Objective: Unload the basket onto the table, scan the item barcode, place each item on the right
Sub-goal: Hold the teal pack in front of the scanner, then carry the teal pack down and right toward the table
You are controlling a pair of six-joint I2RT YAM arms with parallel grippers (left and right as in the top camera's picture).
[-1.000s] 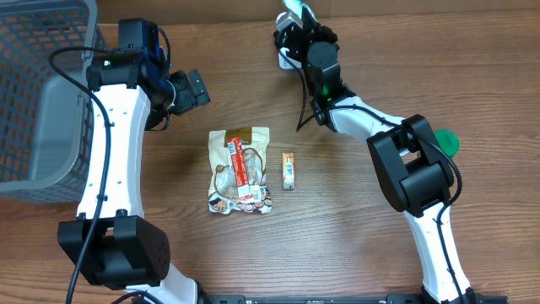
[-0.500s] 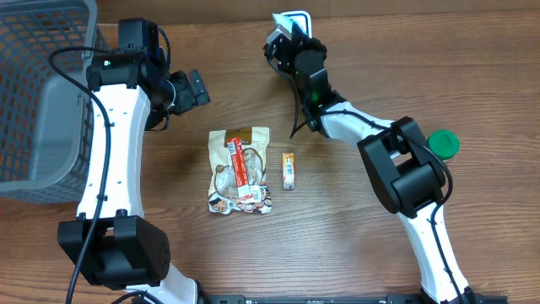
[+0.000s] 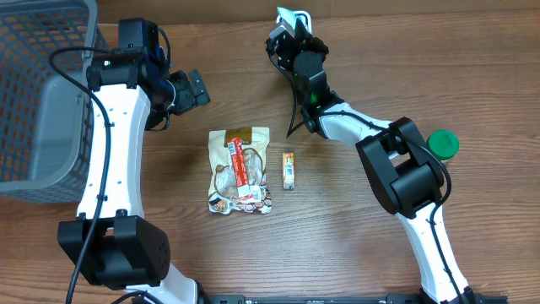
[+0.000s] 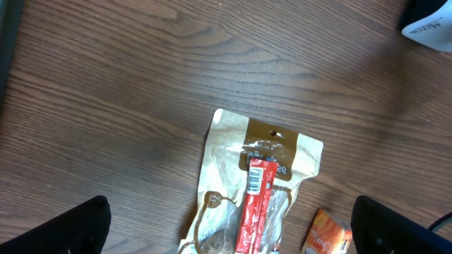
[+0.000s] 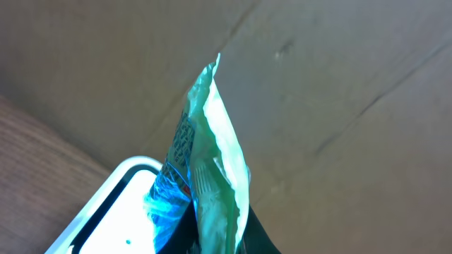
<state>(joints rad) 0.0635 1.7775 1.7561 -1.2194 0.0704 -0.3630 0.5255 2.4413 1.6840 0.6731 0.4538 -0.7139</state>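
My right gripper needs to back away from the scanner next, then turn down and release on the clear tabletop between the orange packet and green lid.
My right gripper point(image 3: 291, 32) is shut on a teal-green foil packet point(image 5: 212, 162) at the table's far edge. The packet stands upright on edge in the right wrist view, printed side toward a white scanner point(image 5: 106, 212) that glows just left of it. From overhead the packet point(image 3: 285, 14) and the scanner point(image 3: 301, 17) show beside the gripper. My left gripper point(image 3: 198, 87) point(image 4: 236, 233) is open with nothing in it. It hovers over a brown snack bag point(image 4: 258, 176) with a red stick pack point(image 4: 256, 197) lying on top.
The brown bag point(image 3: 239, 171) lies mid-table with a small orange packet point(image 3: 288, 170) just right of it. A grey mesh basket point(image 3: 42, 101) fills the far left. A green lid point(image 3: 442, 143) sits at the right, past my right arm. A cardboard wall backs the table.
My right arm swung a little to the left with the packet, bringing it against the scanner. The left arm and the items on the table have not moved.
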